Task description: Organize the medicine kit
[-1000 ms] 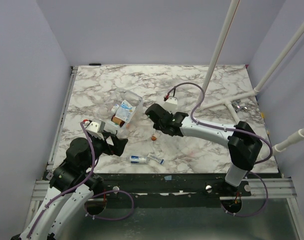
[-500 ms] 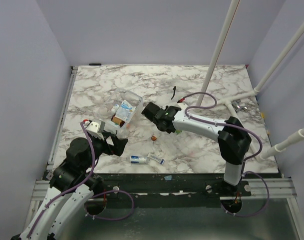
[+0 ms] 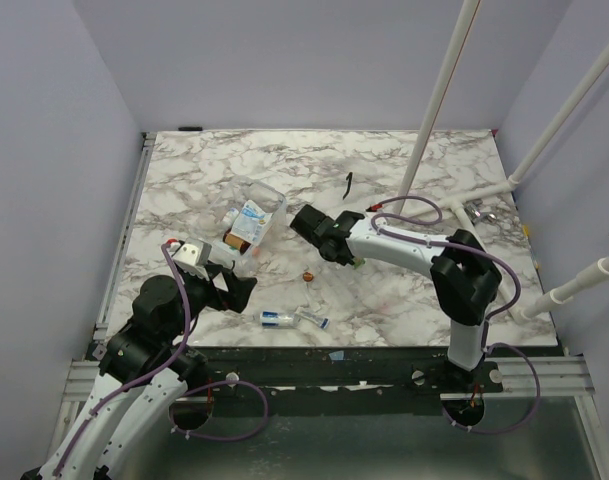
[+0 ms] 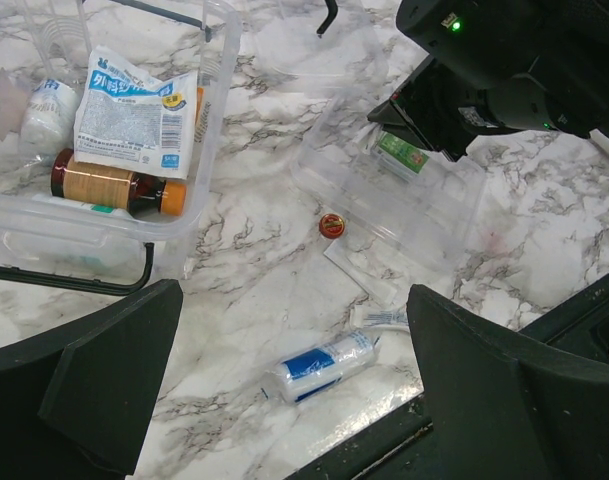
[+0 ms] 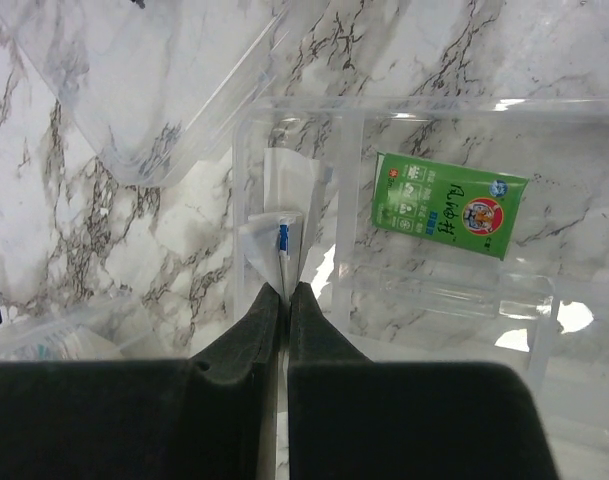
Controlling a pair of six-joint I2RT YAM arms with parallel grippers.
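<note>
My right gripper moves down into the tray's narrow end section (image 5: 319, 228) next and releases the small white packet, since the packet already hangs lengthwise along that open section.
The medicine kit (image 3: 272, 197) is a clear box with a black handle, open at mid-left. Its wall (image 4: 216, 120) encloses a white printed packet (image 4: 134, 115) and a brown bottle (image 4: 109, 187). Beside it lies a clear divided tray (image 5: 434, 300) (image 4: 434, 215) with a green packet (image 5: 450, 205) in it. My right gripper (image 5: 286, 288) is shut on a small white packet with a blue mark (image 5: 274, 240), held over the tray's left compartment. My left gripper (image 4: 294, 290) (image 3: 239, 285) hangs open and empty above a blue-and-white gauze roll (image 4: 319, 367).
A small red cap (image 4: 331, 226) and a white tube packet (image 4: 384, 318) lie near the front table edge. A loose black piece (image 3: 349, 185) rests behind the tray. A clear lid (image 5: 154, 90) lies beyond the tray. White poles (image 3: 439, 100) cross the right side.
The right arm folded in and its wrist turned over the tray, uncovering the black piece behind it. The left arm has not moved.
</note>
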